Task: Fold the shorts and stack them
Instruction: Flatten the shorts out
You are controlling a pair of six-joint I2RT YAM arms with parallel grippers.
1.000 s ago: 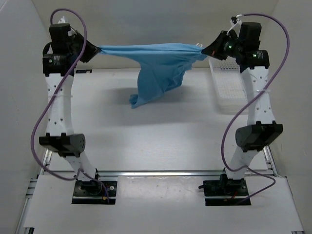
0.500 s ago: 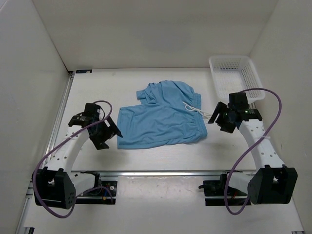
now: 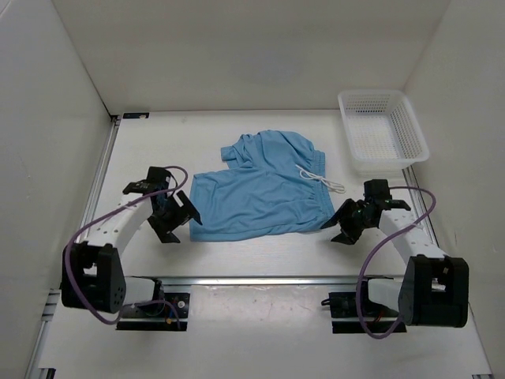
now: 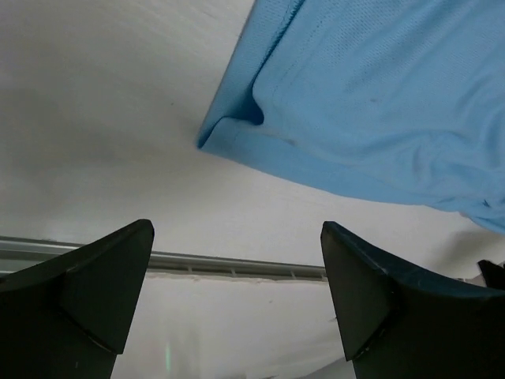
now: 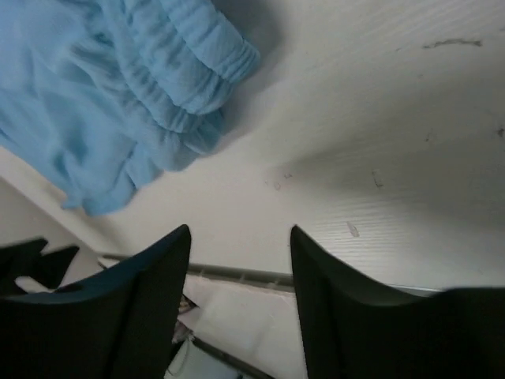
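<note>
Since the shorts' hemmed corner (image 3: 196, 231) (image 4: 243, 131) lies flat below my left gripper and to its right in the top view, I need to bring the open fingers that way down onto it.
The light blue shorts (image 3: 260, 193) lie spread flat on the white table, waistband to the right, with the white drawstring (image 3: 319, 180) loose on top. My left gripper (image 3: 180, 221) is low at the shorts' near left corner, open and empty. In the left wrist view that hem corner (image 4: 229, 130) lies just ahead of the left gripper (image 4: 235, 229). My right gripper (image 3: 335, 230) is open and empty just off the near right corner. The right wrist view shows the gathered waistband (image 5: 189, 79) ahead and left of the right gripper (image 5: 239, 230).
A white mesh basket (image 3: 377, 93) stands at the back right of the table. A metal rail (image 3: 260, 279) runs along the table's near edge. White walls close in the left, right and back sides.
A second ago both grippers held the shorts stretched high in the air. The shorts now lie flat on the table, both grippers have let go and opened, and both arms have come down low.
</note>
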